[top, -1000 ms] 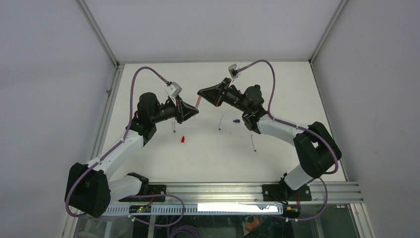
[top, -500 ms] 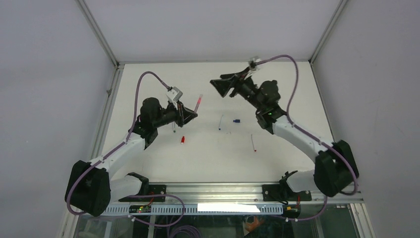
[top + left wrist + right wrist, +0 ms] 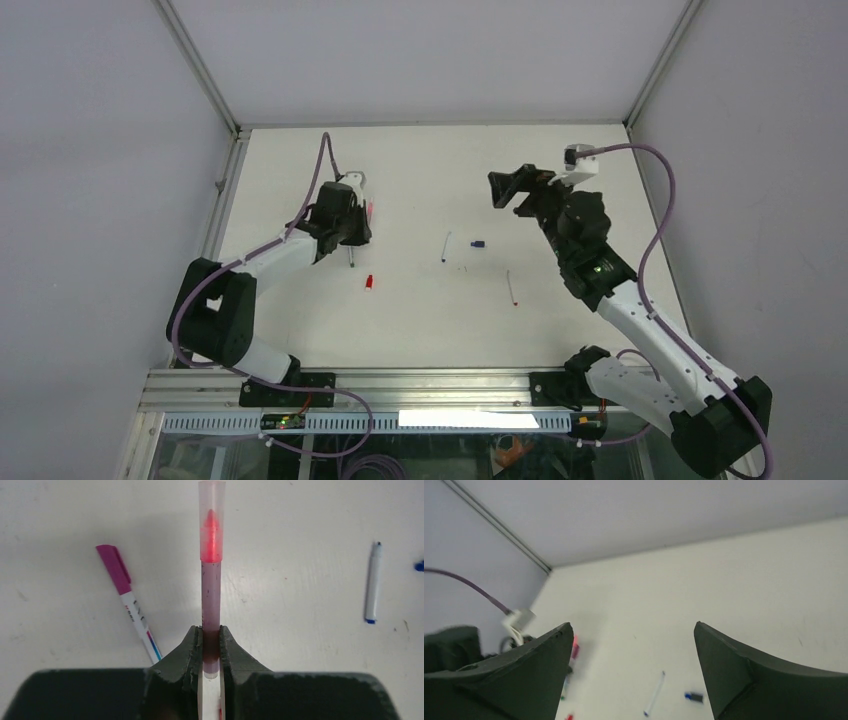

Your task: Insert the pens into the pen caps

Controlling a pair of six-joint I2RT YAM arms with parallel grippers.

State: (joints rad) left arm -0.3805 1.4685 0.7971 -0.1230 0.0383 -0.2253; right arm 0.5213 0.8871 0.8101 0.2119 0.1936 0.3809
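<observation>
I should lower my left gripper and let go of the pale red-pink pen [image 3: 211, 602] so it lies flat, because the bare tabletop [image 3: 174, 600] beside the white pen with the magenta cap is below the gripper.
My left gripper [image 3: 211, 630] is shut on a pale red-pink pen [image 3: 211, 602], which points away from the wrist over the table. A clear pale pink cap [image 3: 212, 520] sits on the pen's red tip. From above, the left gripper [image 3: 358, 222] is at the left of the table with that pen [image 3: 372, 211]. My right gripper [image 3: 508, 188] hangs open at the back right, and nothing lies between its fingers [image 3: 631, 625]. A white pen [image 3: 445, 246], a blue cap [image 3: 477, 243], a red cap [image 3: 369, 282] and a thin red pen [image 3: 512, 288] lie on the table.
A white pen with a magenta cap [image 3: 127, 605] lies just left of the held pen, close to my left fingers. The white table [image 3: 430, 320] is walled at the back and both sides. Purple cables [image 3: 660, 190] loop above each wrist.
The right gripper opened, let go of the pink pen's cap end and pulled back to the right. The left gripper carried the capped pen left and turned it down toward the table.
</observation>
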